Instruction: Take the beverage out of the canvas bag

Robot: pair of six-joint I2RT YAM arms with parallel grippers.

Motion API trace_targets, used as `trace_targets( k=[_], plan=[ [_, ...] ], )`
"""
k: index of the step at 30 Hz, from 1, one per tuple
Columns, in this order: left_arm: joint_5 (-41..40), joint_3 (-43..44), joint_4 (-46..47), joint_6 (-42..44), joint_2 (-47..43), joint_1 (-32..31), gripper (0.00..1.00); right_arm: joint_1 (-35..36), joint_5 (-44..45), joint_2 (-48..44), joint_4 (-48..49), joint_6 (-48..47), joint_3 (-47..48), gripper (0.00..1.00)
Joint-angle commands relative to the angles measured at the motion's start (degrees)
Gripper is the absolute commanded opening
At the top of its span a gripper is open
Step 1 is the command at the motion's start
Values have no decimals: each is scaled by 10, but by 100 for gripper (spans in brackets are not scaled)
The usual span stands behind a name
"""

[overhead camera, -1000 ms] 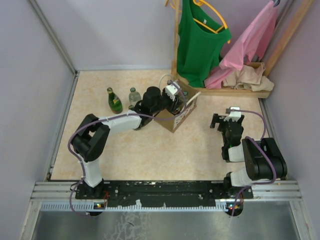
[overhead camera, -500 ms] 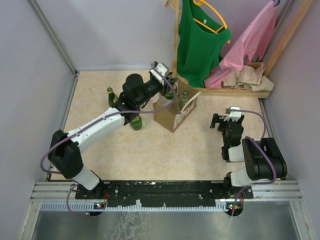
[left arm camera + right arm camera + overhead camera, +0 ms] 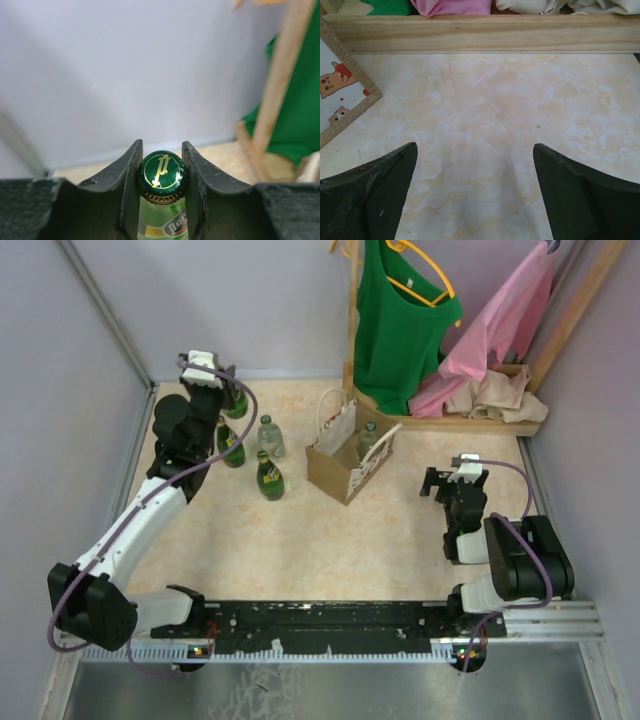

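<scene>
My left gripper should move back and down next, to stand its bottle on the empty table beside the near green bottle, away from the bag.
The tan canvas bag [image 3: 345,462] with white loop handles stands at mid-table; a clear bottle [image 3: 368,437] still shows inside it. Its printed corner shows in the right wrist view [image 3: 340,97]. My left gripper [image 3: 222,383] is at the back left, shut on the neck of a green bottle [image 3: 237,403]. In the left wrist view the fingers [image 3: 129,172] clamp the green cap [image 3: 161,172] on both sides. My right gripper [image 3: 455,478] is open and empty to the right of the bag, low over the table [image 3: 475,150].
Three bottles stand left of the bag: green [image 3: 230,445], clear [image 3: 268,435], green [image 3: 270,478]. A wooden rack [image 3: 460,422] with hanging green and pink clothes fills the back right; its base board [image 3: 480,32] lies ahead of the right gripper. Walls close the left and back.
My left arm has lifted a green bottle out of the bag and swung it left to the back-left corner. The right arm has not moved.
</scene>
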Motion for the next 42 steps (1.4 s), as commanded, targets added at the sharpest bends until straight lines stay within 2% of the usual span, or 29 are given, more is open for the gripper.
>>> trace_targets(
  k=[1, 14, 19, 23, 29, 34, 39, 42],
  plan=[
    [-54, -41, 42, -29, -68, 30, 0, -1, 0, -4, 26, -10, 17, 99],
    [-106, -182, -7, -74, -145, 39, 0, -1, 1, -4, 26, -11, 17, 99],
    [-114, -233, -4, -95, -150, 39, 0, 0, 0, -4, 27, -10, 16, 99],
    [-125, -279, 39, -94, -147, 39, 0, -1, 0, -4, 26, -10, 16, 99],
    [-144, -286, 55, -79, -115, 40, 0, -1, 0, -4, 27, -11, 16, 99],
    [-149, -278, 44, -84, -80, 40, 9, -1, 0, -4, 27, -10, 16, 99],
    [-160, -305, 67, -98, -74, 40, 14, 0, 0, -4, 27, -10, 16, 99],
    [-171, -318, 85, -97, -76, 40, 23, -1, 0, -4, 27, -10, 16, 99]
  ],
)
